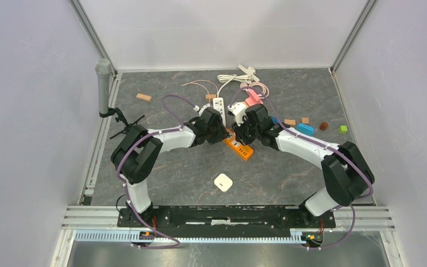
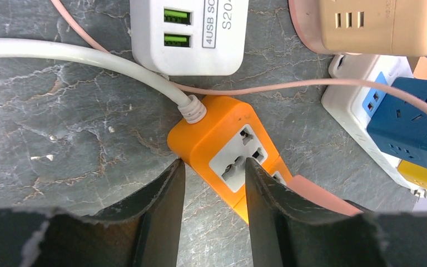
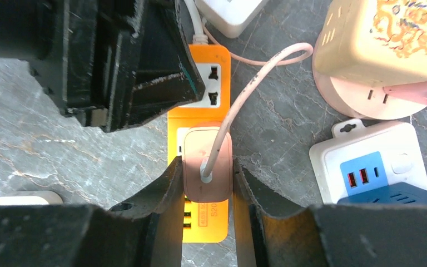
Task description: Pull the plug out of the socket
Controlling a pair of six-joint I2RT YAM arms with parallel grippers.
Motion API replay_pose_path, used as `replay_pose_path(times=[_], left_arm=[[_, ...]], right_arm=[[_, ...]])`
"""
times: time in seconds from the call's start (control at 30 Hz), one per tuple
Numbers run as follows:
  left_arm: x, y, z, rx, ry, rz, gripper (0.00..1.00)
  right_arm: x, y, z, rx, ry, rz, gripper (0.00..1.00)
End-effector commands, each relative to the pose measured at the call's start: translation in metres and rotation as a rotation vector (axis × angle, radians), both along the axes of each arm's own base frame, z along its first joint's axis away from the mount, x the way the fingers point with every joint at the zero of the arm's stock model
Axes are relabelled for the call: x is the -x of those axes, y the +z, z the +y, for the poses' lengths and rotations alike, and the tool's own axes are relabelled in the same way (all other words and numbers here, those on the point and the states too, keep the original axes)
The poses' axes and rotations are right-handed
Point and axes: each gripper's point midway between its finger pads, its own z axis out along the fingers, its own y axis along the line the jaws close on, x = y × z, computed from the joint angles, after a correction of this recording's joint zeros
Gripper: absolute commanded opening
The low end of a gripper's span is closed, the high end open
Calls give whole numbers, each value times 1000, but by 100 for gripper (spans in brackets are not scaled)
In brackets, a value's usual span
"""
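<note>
I need to lift my right gripper up off the orange socket next, then lower the plug onto the clear tabletop beside it, away from the socket [image 1: 241,149].
An orange power strip, the socket [image 1: 241,149] [image 2: 205,130] [image 3: 211,58], lies mid-table with a white cord at its far end. A pink plug [image 3: 214,147] with a thin pink cable sits in it. My right gripper [image 3: 205,167] [image 1: 243,129] is shut on the plug, one finger pressed on each side. My left gripper [image 2: 214,167] [image 1: 221,132] has closed in on the strip's cord end. Its left finger touches the strip's corner. Its right finger lies against the white outlet face.
Other power strips crowd the far side: a white USB one [image 2: 189,33], a beige cube [image 3: 389,44] on a pink base, and a white-and-blue one [image 3: 372,167]. A white square adapter [image 1: 223,182] lies nearer the bases. Small blocks [image 1: 305,129] lie to the right.
</note>
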Motion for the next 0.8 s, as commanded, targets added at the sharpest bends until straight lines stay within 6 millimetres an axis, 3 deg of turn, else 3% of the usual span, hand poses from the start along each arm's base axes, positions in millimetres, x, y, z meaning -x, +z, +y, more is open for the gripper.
replay_pose_path(times=[0.0,0.17,0.33,0.43,0.57,0.7,0.77], left_arm=[[33,-56,32,-183,20,150,46],[43,-65,41,-221,30,177,45],[32,-43,34,-208,-6,121,46],[19,-7,20,-167,-65,38,51],[4,60,4,-100,-140,-101,60],[1,114,16,-110,-133,-211,71],[4,131,31,-134,-108,-244,75]], right_arm=[[-12,44,17,-135,-13,-102,0],[-16,57,18,-155,-27,-124,0],[-18,65,6,-116,-63,-135,0],[-17,74,-7,-90,-106,-142,0],[-14,88,-26,-62,-174,-147,0],[-8,101,-34,-83,-231,-130,0],[-6,109,-36,-103,-246,-135,0]])
